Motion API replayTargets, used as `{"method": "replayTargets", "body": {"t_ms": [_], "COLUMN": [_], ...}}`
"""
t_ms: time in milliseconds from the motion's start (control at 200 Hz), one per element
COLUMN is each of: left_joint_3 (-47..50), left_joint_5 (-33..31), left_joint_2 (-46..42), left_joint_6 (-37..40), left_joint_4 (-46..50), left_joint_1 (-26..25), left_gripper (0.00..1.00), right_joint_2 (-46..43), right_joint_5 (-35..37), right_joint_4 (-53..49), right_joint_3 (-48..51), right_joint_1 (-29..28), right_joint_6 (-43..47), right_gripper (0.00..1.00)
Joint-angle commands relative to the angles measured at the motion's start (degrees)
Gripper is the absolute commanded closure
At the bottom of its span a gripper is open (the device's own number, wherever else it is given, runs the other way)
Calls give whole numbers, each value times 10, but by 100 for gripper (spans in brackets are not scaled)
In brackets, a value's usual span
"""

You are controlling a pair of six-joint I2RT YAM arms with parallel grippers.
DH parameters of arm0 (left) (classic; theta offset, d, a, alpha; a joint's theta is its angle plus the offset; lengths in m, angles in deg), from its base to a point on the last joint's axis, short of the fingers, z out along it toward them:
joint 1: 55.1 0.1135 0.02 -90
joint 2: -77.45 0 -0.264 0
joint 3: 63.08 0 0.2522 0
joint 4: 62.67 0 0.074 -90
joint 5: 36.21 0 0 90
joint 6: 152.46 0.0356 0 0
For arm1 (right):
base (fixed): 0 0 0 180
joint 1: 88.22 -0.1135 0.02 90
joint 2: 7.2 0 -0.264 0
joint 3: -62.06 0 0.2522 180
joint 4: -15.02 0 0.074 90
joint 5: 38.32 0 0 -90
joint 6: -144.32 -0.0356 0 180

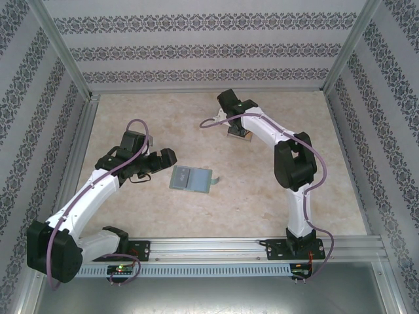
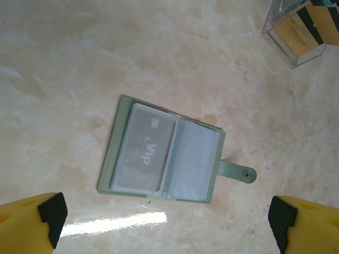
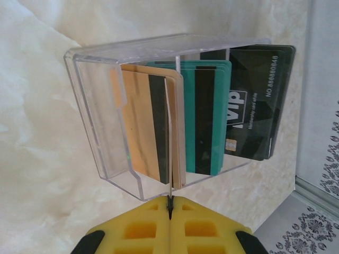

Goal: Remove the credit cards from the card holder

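Observation:
Open room shows beside the tan cards in the clear box (image 3: pixel 95 132), so I need to lower my right gripper on that side of them and let go of the card's edge.
The card holder (image 2: pixel 109 165) lies open and flat on the table, green rim and snap tab (image 2: pixel 237 171) showing. A credit card marked VIP (image 2: pixel 145 153) sits behind its left clear sleeve; the right sleeve looks see-through. My left gripper (image 2: pixel 167 225) hovers open just short of it, fingers wide on either side. In the top view the card holder (image 1: pixel 191 178) is at mid-table and my left gripper (image 1: pixel 163 160) is to its left. My right gripper (image 3: pixel 169 203) is shut on a thin credit card (image 3: pixel 168 159) seen edge-on, standing in a clear box (image 3: pixel 95 132).
The clear box holds tan (image 3: pixel 140 127), teal (image 3: pixel 209 121) and black (image 3: pixel 254 106) cards on edge. It stands at the table's far middle (image 1: pixel 239 135), under my right gripper (image 1: pixel 237 131). The patterned enclosure wall (image 3: pixel 328 180) rises close beside it.

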State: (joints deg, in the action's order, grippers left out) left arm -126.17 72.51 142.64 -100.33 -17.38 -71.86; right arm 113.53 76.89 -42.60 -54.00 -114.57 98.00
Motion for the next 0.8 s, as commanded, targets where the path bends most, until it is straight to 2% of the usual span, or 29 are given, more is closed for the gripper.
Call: {"method": "replayTargets", "body": {"t_ms": [0, 305, 759, 794], "left_joint_3": [-13, -14, -15, -15], "left_joint_5": [-11, -5, -3, -3], "left_joint_2": [4, 13, 15, 15], "left_joint_6": [10, 11, 12, 12], "left_joint_4": [4, -3, 1, 0], "left_joint_1": [4, 7, 10, 11], "left_gripper": [1, 1, 1, 1], "right_joint_2": [6, 20, 54, 57], "right_joint_5": [-9, -15, 27, 30], "right_joint_4": [-3, -5, 23, 24], "right_joint_3": [-5, -8, -30, -34], "right_joint_1": [2, 1, 10, 12], "right_joint_6": [-10, -15, -35, -38], "right_gripper": [100, 100, 100, 98]}}
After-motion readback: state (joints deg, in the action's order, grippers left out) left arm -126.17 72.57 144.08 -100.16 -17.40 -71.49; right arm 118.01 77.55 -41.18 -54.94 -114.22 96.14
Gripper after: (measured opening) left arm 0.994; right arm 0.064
